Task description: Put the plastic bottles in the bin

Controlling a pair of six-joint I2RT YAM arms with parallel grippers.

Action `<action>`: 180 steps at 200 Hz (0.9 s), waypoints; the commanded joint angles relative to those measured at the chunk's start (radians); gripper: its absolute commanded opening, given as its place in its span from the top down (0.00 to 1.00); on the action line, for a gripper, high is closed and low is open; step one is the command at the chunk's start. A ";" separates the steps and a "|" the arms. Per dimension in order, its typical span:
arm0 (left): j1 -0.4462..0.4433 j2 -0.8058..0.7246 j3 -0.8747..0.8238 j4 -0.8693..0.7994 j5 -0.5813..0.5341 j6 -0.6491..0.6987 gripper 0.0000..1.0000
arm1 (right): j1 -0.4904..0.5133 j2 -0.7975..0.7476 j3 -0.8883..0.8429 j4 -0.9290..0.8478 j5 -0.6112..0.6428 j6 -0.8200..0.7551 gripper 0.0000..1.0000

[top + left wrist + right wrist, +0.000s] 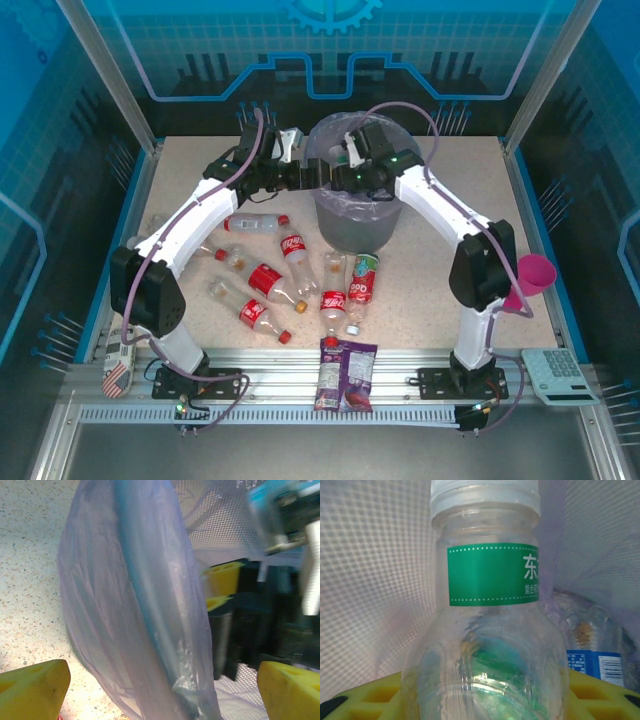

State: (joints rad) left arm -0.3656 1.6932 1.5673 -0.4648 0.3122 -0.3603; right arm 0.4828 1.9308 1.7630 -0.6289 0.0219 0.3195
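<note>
The bag's open inside lies below, so next my right gripper should dip slightly deeper there and open its yellow fingers to release the clear bottle (487, 630).
The grey bin (352, 215), lined with a lilac bag, stands at the back middle of the table. My right gripper (352, 156) hangs over its mouth, shut on a clear bottle (487, 630) with a green label and a white cap. The yellow fingers (365, 700) press on the bottle's sides. Behind it, inside the bag, lies a blue-labelled bottle (592, 662). My left gripper (298, 174) is open at the bin's left rim. The bag-covered rim (140, 610) stands between its fingers (32, 690), touching neither. Several red-labelled bottles (266, 281) lie in front of the bin.
A purple snack packet (345, 375) lies at the table's front edge. A pink cup (535, 272) sits by the right arm, and a calculator (555, 375) rests on the rail at front right. Blue and dark printed walls enclose the table on three sides.
</note>
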 commanded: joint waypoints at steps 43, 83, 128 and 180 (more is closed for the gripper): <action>0.003 -0.018 -0.006 -0.014 0.015 0.026 0.03 | 0.036 0.087 0.019 -0.012 0.012 -0.014 0.67; 0.002 -0.018 -0.007 -0.014 0.014 0.027 0.03 | 0.039 0.085 0.013 -0.014 0.026 -0.014 0.47; 0.003 -0.020 -0.007 -0.014 0.013 0.027 0.03 | 0.040 0.070 0.044 -0.049 0.056 -0.034 0.33; 0.002 -0.021 -0.007 -0.014 0.016 0.026 0.03 | 0.040 0.021 0.084 -0.090 0.062 -0.052 0.17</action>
State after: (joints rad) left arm -0.3656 1.6932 1.5673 -0.4656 0.3122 -0.3592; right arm 0.5056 2.0033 1.8057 -0.6739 0.0719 0.2832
